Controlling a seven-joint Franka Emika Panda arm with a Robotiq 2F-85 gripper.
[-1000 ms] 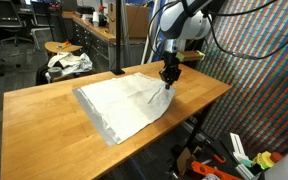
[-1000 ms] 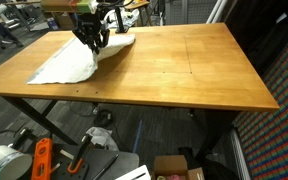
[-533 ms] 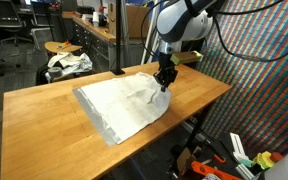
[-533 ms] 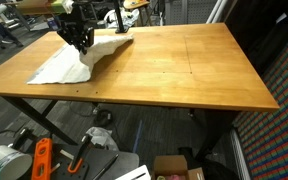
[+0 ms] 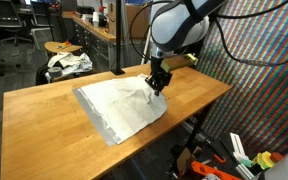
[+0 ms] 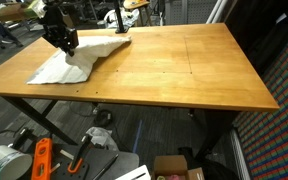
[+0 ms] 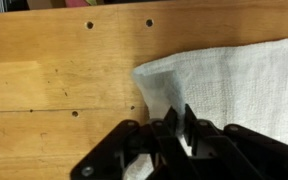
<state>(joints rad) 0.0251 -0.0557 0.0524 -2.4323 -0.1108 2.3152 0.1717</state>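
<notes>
The pinched fold is raised; next my gripper should cross the cloth toward its flat end by the table's edge, lower and release it.
A white cloth (image 5: 119, 104) lies spread on the wooden table (image 5: 44, 120) in both exterior views, also seen as the cloth (image 6: 79, 60). My gripper (image 5: 157, 86) is shut on a pinched fold near the cloth's edge and holds that part raised off the wood. In the wrist view the gripper (image 7: 176, 125) has its two dark fingers close together with a ridge of white cloth (image 7: 234, 85) running up between them. The gripper (image 6: 60, 38) stands over the cloth's right end in exterior view 1.
Screw holes dot the wooden table (image 7: 54, 80) in the wrist view. A stool with a bundle of fabric (image 5: 67, 62) stands behind the table. Tools lie on a small stand beside the table, and boxes on the floor (image 6: 104, 160) below. A patterned wall panel (image 5: 269, 70) is beside the table.
The gripper, still shut on the cloth, has dragged the pinched edge across the table, folding that part over the rest of the cloth.
</notes>
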